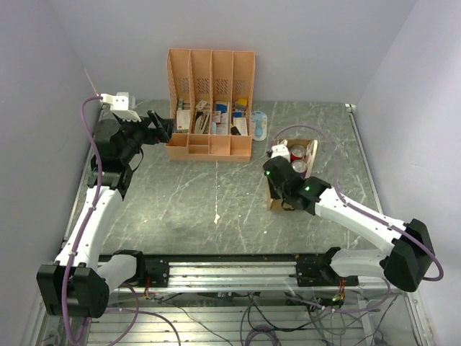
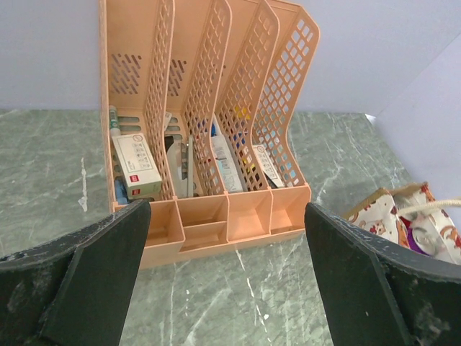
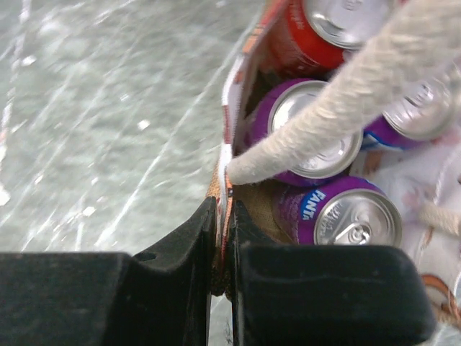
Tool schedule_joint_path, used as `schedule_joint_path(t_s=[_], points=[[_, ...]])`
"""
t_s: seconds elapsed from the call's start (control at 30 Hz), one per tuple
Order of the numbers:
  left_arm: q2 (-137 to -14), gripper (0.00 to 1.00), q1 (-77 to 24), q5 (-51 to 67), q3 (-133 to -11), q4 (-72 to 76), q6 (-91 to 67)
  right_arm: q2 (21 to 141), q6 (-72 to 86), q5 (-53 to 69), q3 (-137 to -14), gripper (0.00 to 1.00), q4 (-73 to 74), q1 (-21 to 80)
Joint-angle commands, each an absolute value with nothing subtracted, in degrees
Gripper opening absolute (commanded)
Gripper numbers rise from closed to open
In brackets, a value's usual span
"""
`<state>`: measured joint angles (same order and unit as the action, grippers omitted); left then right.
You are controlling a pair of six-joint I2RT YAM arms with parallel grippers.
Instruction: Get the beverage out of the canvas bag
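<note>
My right gripper drags the bag by its near side back and to the left in the top view next. This is because the bag stands far from my left gripper.
The canvas bag stands at the right of the table, open at the top, with several drink cans inside. In the right wrist view I see a red can and purple Fanta cans under a whitish rope handle. My right gripper is shut on the bag's left wall, one finger inside and one outside; it also shows in the top view. My left gripper is open and empty, held above the table in front of the organizer; the top view shows it at the left.
A salmon-pink slotted desk organizer with boxes and small items stands at the back centre, also in the left wrist view. A pale blue item lies right of it. Walls close in on three sides.
</note>
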<state>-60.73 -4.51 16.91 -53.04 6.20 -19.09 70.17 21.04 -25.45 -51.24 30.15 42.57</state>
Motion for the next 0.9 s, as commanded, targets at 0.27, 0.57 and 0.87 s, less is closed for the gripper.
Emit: schedule_joint_path(t_s=[0.27,0.57,0.87], points=[[-62.47,0.98,-5.48,19.23,-53.81,7.55,-18.98,81.12,27.56,-23.37,-57.76,0.00,26.16,67.72],[-64.23,0.98,-7.38,21.83,-55.72,4.81,-18.42,75.80,29.27,-22.71,-52.96,0.43,26.38,74.00],[-67.30,0.98,-13.34,31.53,-57.30,6.93,-22.78,64.18,30.06,-29.18,-53.56,0.79,29.41,74.05]])
